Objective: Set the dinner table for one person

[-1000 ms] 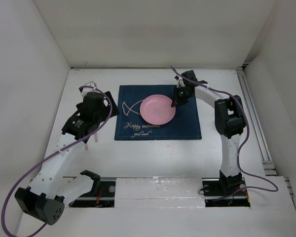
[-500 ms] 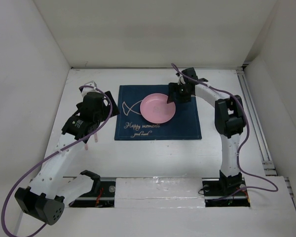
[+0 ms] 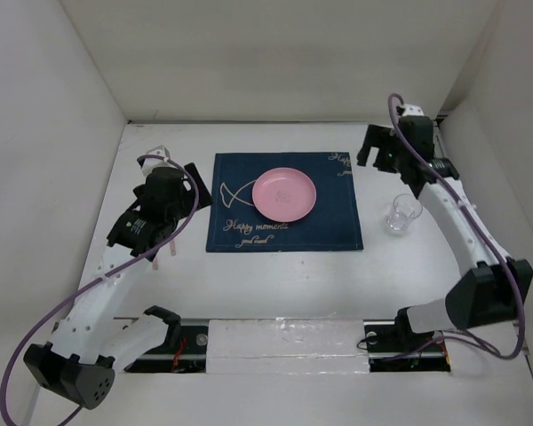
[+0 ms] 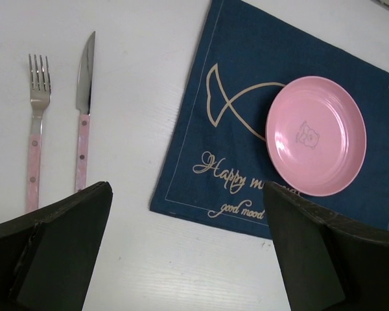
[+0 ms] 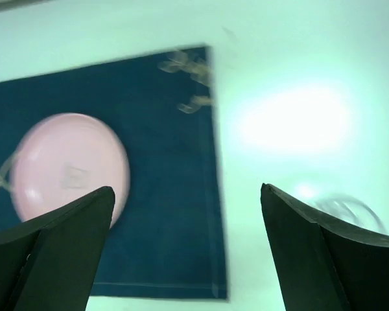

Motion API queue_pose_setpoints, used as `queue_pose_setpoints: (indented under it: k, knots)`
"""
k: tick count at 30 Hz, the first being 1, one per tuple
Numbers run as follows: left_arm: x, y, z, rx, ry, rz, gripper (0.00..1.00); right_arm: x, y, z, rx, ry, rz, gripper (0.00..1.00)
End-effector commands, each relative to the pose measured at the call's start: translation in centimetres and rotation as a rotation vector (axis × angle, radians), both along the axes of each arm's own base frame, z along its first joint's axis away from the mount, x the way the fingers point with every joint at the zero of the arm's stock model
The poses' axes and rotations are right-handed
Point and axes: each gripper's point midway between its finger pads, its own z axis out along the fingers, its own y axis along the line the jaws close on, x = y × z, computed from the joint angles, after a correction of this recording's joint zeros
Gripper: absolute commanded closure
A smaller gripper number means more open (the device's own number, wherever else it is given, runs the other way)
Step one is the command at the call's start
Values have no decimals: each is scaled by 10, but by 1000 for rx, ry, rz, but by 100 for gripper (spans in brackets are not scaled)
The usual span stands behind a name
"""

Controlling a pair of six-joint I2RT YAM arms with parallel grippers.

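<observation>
Next, my right gripper moves back and down, open, onto the clear glass's rim [image 3: 397,204] [image 5: 324,205] on the placemat side, as the glass stands upright, its opening facing up.
The white dinner table [image 3: 275,275] carries a navy placemat [image 3: 338,217] with a pink plate [image 3: 285,195] resting on its middle. Right of the mat stands a clear glass [image 3: 403,214], a blur in the right wrist view [image 5: 347,210]. A pink-handled fork [image 4: 35,123] and knife [image 4: 84,110] lie side by side left of the mat. My left gripper [image 4: 187,194] hovers open over the mat's near left corner, holding nothing. My right gripper [image 3: 407,160] hangs open and empty above the mat's far right corner, well clear of the plate [image 5: 71,165].
White walls close in the table at the back and on both sides. A rail [image 3: 457,204] runs along the right edge. Both arm bases sit at the near edge.
My right gripper opened at the plate's right rim, let it go, and swung away to the far right, uncovering the glass. The left arm barely shifted.
</observation>
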Motion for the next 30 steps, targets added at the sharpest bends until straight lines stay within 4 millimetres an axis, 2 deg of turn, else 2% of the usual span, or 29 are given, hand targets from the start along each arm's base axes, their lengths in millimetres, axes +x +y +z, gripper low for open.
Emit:
queue_pose_setpoints:
  k: [1,2,3,4,5,6,7,8,10,11,20,22,23,24,30]
  knots:
    - [-3,11,0,8,-11,59,0,-31,-49,-38,-28,79,-182,0]
    - [-2,18,4,24,-22,101,0,-45,-55,-43,4,88,-188,0]
    - [-2,18,4,15,-24,108,0,-45,-55,-33,10,54,-188,0]
    - [-4,22,3,29,-18,122,0,-55,-60,-50,5,88,-199,0]
    - [-5,24,7,19,-33,137,0,-58,-62,-52,-1,78,-209,0]
    - [-3,23,9,15,-43,138,0,-59,-74,-55,-5,70,-246,0]
    - [-4,19,8,4,-44,111,0,-65,-81,-68,-10,101,-265,0]
    - [-3,17,9,-6,-51,102,0,-65,-86,-68,-3,102,-276,0]
    - [-3,17,9,-7,-51,102,0,-65,-91,-81,10,147,-280,4]
    - [-4,17,7,-2,-41,102,0,-63,-91,-77,3,139,-274,4]
    - [-4,19,8,3,-43,109,0,-53,-102,-103,-16,201,-309,11]
    - [-4,19,8,3,-43,109,0,-54,-104,-116,-29,237,-319,17]
    - [-4,19,8,3,-43,109,0,-52,-104,-115,-28,227,-319,20]
    - [-4,19,8,3,-43,109,0,-52,-104,-123,-31,251,-319,27]
    - [-5,19,10,-1,-52,110,0,-50,-106,-127,-45,264,-320,50]
